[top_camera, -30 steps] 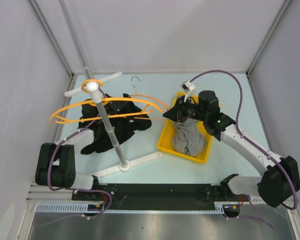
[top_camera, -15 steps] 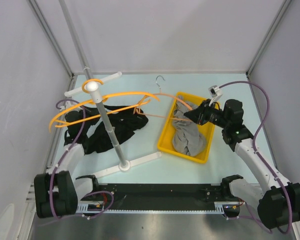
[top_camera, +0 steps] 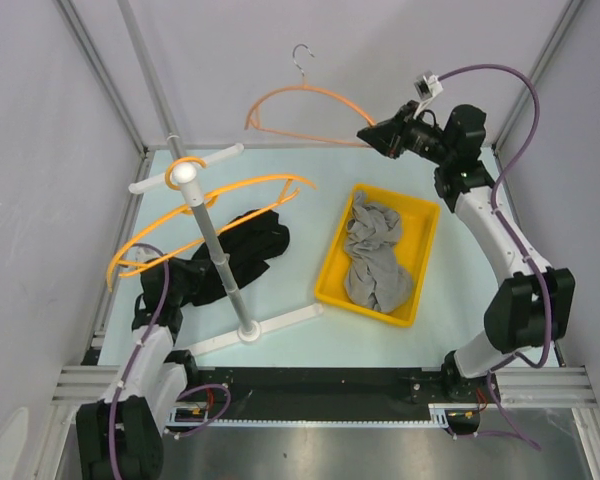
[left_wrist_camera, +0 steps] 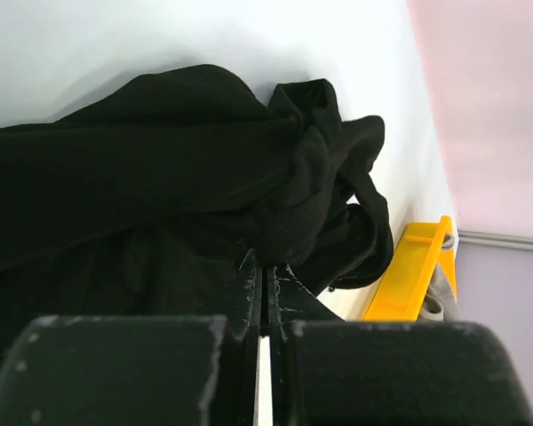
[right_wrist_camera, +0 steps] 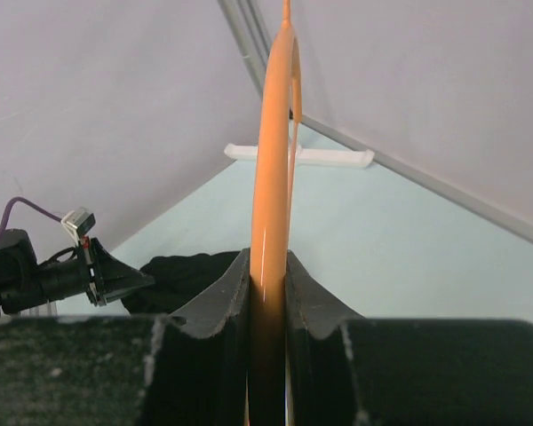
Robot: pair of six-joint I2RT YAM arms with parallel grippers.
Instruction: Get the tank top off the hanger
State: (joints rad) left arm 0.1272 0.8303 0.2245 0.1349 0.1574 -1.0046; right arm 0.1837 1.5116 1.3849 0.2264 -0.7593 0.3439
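Observation:
The right gripper moves across, hooks the hanger over the rack's far bar (top_camera: 153, 81) and releases next, as that bar lies to its left in the top view.
The black tank top (top_camera: 242, 248) lies crumpled on the table to the left of the yellow bin, off the hanger. My left gripper (top_camera: 202, 277) is shut on its near-left edge; in the left wrist view the fingers (left_wrist_camera: 249, 284) pinch the black fabric (left_wrist_camera: 160, 177). My right gripper (top_camera: 368, 133) is shut on the bare orange hanger (top_camera: 300, 105) and holds it high at the back. In the right wrist view the hanger's bar (right_wrist_camera: 272, 177) runs up between the closed fingers (right_wrist_camera: 226, 302), with the tank top (right_wrist_camera: 186, 271) far below.
A white rack (top_camera: 216, 252) with a cross base stands in the left middle and carries one more orange hanger (top_camera: 212, 197). A yellow bin (top_camera: 332, 275) holds a grey garment (top_camera: 375, 262). Grey walls and frame posts enclose the table.
My right gripper has lifted the hanger up and to the back, clear of the tank top. The tank top has dropped onto the table. My left arm has drawn back toward its base.

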